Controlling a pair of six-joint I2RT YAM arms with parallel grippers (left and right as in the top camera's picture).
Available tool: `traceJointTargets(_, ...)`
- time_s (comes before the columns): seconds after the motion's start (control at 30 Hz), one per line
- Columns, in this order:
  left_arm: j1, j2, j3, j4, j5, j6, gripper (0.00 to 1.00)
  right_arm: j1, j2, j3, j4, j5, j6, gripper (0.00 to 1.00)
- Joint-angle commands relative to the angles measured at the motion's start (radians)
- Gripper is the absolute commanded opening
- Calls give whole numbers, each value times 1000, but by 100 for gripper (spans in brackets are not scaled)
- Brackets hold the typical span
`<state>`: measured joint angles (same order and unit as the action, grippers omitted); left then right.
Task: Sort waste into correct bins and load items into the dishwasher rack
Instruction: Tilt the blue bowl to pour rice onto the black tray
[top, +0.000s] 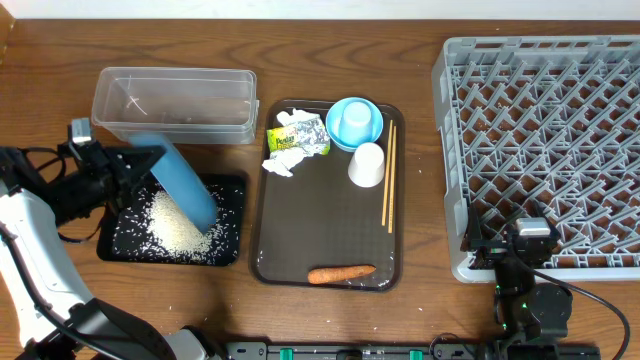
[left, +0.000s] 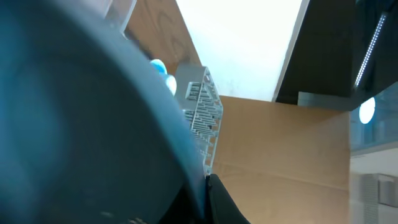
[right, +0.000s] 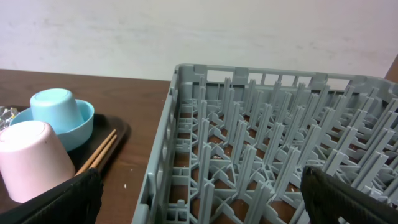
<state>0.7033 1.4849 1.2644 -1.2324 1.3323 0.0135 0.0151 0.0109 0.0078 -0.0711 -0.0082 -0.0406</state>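
Note:
The robot's left gripper will swing over the brown serving tray, level the blue bowl (top: 187, 185) and let go of it on the part between wrapper and carrot, because that part of the tray is empty.
My left gripper (top: 141, 165) is shut on the rim of the dark-blue bowl (top: 187, 185), which is held steeply tilted over the black tray (top: 232, 190). White rice (top: 178, 226) lies piled in that tray under the dark-blue bowl's lower edge. In the left wrist view the dark-blue bowl fills the left side, pinched in my gripper (left: 203, 200). My right gripper (top: 528, 226) stands open at the front left corner of the grey rack (top: 560, 110), holding nothing; its fingers (right: 62, 199) straddle the rack wall (right: 163, 162).
The clear tub (top: 175, 100) stands behind the black tray. The brown serving tray (top: 325, 215) holds a wrapper (top: 300, 135), tissue (top: 279, 166), light-blue bowl (top: 354, 122), white cup (top: 367, 165), chopsticks (top: 388, 180) and a carrot (top: 340, 272).

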Motion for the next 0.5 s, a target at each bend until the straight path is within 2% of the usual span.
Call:
traceJointTargets(0.0, 2, 0, 0, -2, -25, 44, 6, -8, -6, -2, -3, -3, 2, 99)
traceJointTargets(0.23, -4, -30, 1, -91, -50, 92, 6, -8, -6, -2, -3, -3, 2, 99)
traceJointTargets(0.3, -16, -51, 1, -53, -31, 140, 6, -7, -6, -2, -4, -3, 2, 99)
traceJointTargets(0.47, -75, -115, 8, -87, -3, 135, 6, -7, -6, -2, -4, -3, 2, 99)
